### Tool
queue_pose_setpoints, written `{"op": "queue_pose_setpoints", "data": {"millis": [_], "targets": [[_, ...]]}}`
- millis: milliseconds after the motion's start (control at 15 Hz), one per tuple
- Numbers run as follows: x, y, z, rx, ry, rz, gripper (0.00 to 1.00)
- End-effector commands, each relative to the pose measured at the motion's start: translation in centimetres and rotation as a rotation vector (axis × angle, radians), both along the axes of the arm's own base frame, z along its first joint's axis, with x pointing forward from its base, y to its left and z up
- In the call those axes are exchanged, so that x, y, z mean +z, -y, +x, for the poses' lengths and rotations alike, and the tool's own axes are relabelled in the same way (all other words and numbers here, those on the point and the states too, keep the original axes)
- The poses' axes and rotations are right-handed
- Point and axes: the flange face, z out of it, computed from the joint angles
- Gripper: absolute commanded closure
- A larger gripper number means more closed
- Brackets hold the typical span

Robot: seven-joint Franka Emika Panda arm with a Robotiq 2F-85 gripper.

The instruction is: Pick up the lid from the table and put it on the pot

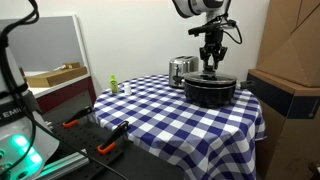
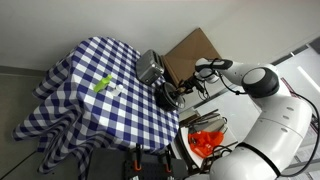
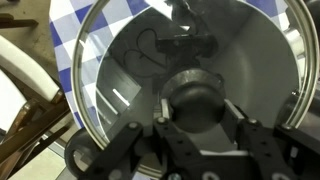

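Note:
The glass lid (image 3: 120, 60) should go slightly down onto the pot's rim next, carried by my gripper.
The clear glass lid (image 3: 120, 60) with its metal rim lies over the black pot (image 1: 210, 92), which stands at the far side of the checkered table (image 1: 150, 115). In the wrist view my gripper (image 3: 198, 108) has its two fingers on either side of the lid's black knob (image 3: 195, 92), pads against it. In both exterior views the gripper (image 1: 210, 68) points down right at the pot's top. The pot (image 2: 170, 96) is clearly visible in both exterior views. The lid itself can be made out on top of the pot in the exterior views.
A silver toaster (image 1: 182, 68) stands right beside the pot. A small green object and a small white one sit near the table's far edge. A cardboard box (image 1: 292, 40) rises close behind the pot. A dark workbench with orange-handled tools (image 1: 108, 145) is in front.

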Motion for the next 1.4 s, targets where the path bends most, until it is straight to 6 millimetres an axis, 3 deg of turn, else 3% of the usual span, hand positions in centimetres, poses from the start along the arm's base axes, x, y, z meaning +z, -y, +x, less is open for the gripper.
{"op": "queue_pose_setpoints", "data": {"millis": [0, 867, 1333], "targets": [[0.5, 0.1, 1.5, 0.019, -0.017, -0.009, 0.75], [-0.9, -0.3, 3.5, 0.031, -0.019, -0.023, 0.75], [-1.0, -0.5, 2.9, 0.04, -0.007, -0.034, 0.75]]}}
